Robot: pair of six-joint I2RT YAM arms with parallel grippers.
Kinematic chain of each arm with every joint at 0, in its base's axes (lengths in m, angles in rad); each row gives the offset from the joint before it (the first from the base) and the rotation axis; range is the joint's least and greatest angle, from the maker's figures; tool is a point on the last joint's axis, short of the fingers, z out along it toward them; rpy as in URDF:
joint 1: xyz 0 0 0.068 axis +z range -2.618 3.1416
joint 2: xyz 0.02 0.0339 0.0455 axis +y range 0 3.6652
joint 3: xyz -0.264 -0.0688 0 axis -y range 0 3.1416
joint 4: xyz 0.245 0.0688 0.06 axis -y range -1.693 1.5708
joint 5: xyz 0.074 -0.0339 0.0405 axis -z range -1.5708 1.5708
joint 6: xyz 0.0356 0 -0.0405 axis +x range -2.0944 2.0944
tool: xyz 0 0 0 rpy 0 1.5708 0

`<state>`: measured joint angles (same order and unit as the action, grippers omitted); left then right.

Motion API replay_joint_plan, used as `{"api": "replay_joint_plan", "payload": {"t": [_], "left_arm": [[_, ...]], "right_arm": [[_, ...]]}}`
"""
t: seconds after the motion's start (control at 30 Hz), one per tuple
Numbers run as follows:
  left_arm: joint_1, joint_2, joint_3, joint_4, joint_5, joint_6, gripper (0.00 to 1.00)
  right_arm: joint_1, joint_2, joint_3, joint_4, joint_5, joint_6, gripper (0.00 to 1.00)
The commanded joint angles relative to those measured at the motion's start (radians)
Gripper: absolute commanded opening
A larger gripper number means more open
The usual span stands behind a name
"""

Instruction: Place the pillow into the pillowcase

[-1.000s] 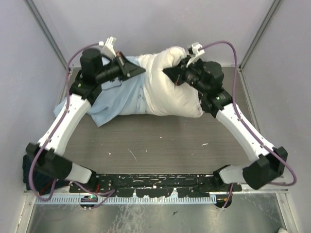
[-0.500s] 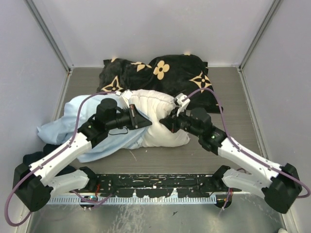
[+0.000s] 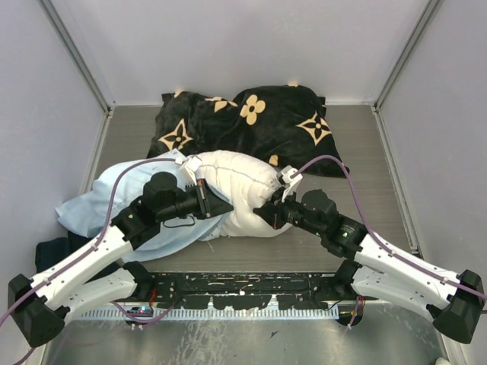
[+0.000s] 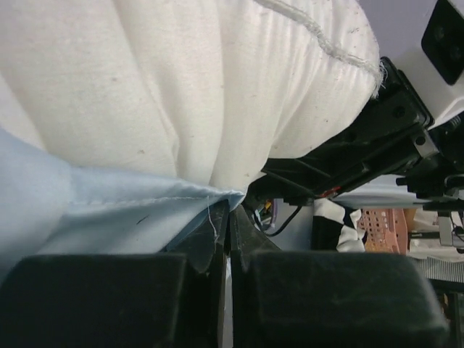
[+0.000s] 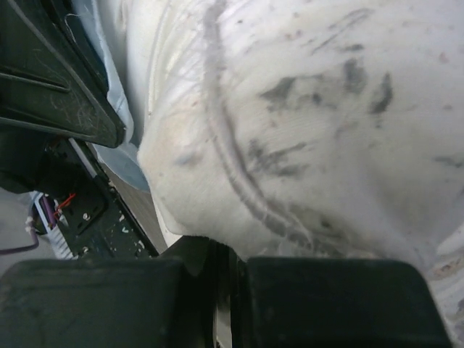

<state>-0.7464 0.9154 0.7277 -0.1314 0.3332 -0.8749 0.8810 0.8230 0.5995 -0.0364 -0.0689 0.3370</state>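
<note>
The bare part of the table lies just back of my right gripper. My right gripper will ease the pillow's soiled edge slightly back and release it.
The cream-white pillow [image 3: 240, 186] lies mid-table with its left end tucked into the light blue pillowcase [image 3: 103, 205], which spreads out to the left. My left gripper [image 3: 222, 207] is at the case's open hem by the pillow's front; in the left wrist view the left gripper [image 4: 228, 214] is shut on the blue hem of the pillowcase [image 4: 94, 210], under the pillow [image 4: 181, 87]. My right gripper [image 3: 264, 214] is at the pillow's front right corner. The right wrist view shows the right gripper [image 5: 235, 250] shut on the soiled edge of the pillow [image 5: 304, 130].
A black cloth with tan flower motifs [image 3: 251, 122] lies bunched behind the pillow against the back wall. A dark cloth [image 3: 47, 252] sits at the near left corner. Grey walls close both sides, and the black base rail [image 3: 243, 293] runs along the near edge.
Both arms have drawn back toward the near edge, bringing the pillow and pillowcase with them. The black flowered cloth at the back is now uncovered.
</note>
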Motion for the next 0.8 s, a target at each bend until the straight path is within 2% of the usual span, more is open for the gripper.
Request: {"api": "replay_joint_plan", "payload": {"t": [0.0,0.07,0.17,0.4,0.57,0.7,0.77], "left_arm": [[-0.033,-0.095,-0.029,-0.073,-0.029,-0.017,0.18],[-0.033,-0.128,-0.013,-0.128,-0.021,0.005,0.21],[-0.034,-0.174,0.049,-0.219,-0.036,0.05,0.34],[-0.033,-0.186,0.33,-0.386,-0.169,0.16,0.55],[-0.033,-0.126,0.482,-0.521,-0.35,0.223,0.61],[-0.033,-0.076,0.568,-0.608,-0.359,0.253,0.62],[-0.034,-0.078,0.562,-0.621,-0.425,0.252,0.65]], "right_arm": [[0.042,-0.029,-0.052,-0.195,-0.014,0.085,0.02],[0.047,-0.034,-0.049,-0.248,0.002,0.083,0.05],[0.051,-0.019,-0.042,-0.322,0.02,0.085,0.06],[0.056,0.055,-0.011,-0.425,0.089,0.168,0.05],[0.058,0.052,-0.025,-0.426,0.089,0.195,0.06],[0.061,0.059,-0.014,-0.446,0.091,0.189,0.05],[0.064,0.058,-0.015,-0.443,0.082,0.182,0.04]]}}
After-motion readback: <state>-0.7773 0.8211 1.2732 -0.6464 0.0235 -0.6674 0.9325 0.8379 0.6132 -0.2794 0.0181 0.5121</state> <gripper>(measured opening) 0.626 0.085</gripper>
